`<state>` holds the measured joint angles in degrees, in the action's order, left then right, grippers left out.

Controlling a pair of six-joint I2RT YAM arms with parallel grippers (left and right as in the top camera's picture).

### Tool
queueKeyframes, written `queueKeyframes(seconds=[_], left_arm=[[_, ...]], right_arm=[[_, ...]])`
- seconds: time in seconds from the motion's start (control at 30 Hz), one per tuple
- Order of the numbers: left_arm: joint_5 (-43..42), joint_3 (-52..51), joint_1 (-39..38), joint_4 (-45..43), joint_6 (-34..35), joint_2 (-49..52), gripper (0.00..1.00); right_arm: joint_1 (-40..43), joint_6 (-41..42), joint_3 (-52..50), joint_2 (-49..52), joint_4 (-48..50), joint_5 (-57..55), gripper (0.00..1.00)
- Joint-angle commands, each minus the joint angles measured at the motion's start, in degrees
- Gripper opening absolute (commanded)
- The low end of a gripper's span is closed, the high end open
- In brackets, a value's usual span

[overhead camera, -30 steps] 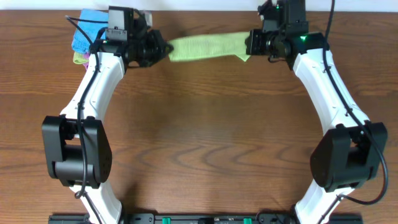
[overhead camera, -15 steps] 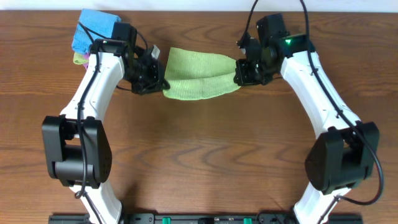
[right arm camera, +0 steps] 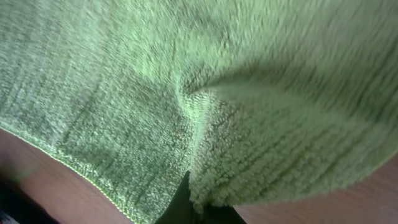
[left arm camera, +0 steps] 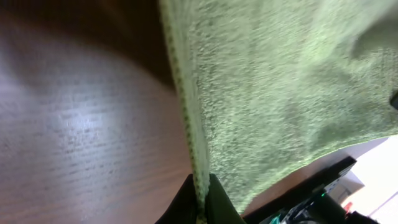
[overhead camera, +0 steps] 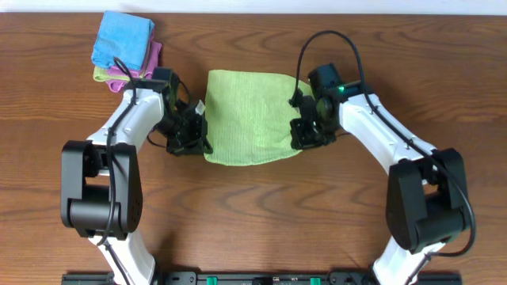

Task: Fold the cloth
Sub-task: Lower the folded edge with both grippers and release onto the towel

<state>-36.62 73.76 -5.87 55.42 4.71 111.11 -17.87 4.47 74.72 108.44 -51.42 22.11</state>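
The cloth's far corner by the stack (overhead camera: 213, 75) is outward of my left gripper, so the gripper will next move outward and down to release its hem near that corner.
The lime-green cloth (overhead camera: 247, 115) hangs spread between my two grippers over the middle of the wooden table (overhead camera: 253, 206). My left gripper (overhead camera: 198, 138) is shut on its left edge; in the left wrist view the hem (left arm camera: 186, 112) runs down into the closed fingers (left arm camera: 200, 208). My right gripper (overhead camera: 299, 133) is shut on its right edge; in the right wrist view the terry cloth (right arm camera: 186, 74) fills the frame and bunches into the fingers (right arm camera: 198, 208).
A stack of folded cloths lies at the back left: a bright blue cloth (overhead camera: 121, 39) on top, a purple one (overhead camera: 152, 57) under it, and a green edge (overhead camera: 103, 75) below.
Both grippers have pulled the cloth toward the front of the table and lower. The cloth has gone from a narrow stretched strip to a broad spread sheet.
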Motion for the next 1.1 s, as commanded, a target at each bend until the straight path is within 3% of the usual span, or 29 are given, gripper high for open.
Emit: queueKeyframes(seconds=[0.0,0.4,0.63,0.83,1.07], left_arm=[[0.59,-2.38,0.17,-0.09,-2.62,-1.03,0.06],[-0.46,-8.79,0.17,-2.86,-2.27,-7.96,0.06],[2.16,-8.79,0.17,-11.8,7.74,-11.89,0.06],[3.02,-8.79,0.17,-22.91,12.59,-11.89,0.06],[10.45,-8.79,-0.07,-33.53,15.72,-11.89,0.06]], right_arm=[[-0.33,-0.39,-3.69,-2.23,0.81,0.39,0.02],[-0.57,3.61,-15.37,-12.81,5.03,-2.82,0.01],[-0.55,8.33,-15.3,-12.98,17.84,-6.6,0.01],[-0.55,8.87,-15.3,-12.96,27.65,-12.96,0.01],[-0.52,9.2,-14.93,-12.11,37.24,-19.98,0.01]])
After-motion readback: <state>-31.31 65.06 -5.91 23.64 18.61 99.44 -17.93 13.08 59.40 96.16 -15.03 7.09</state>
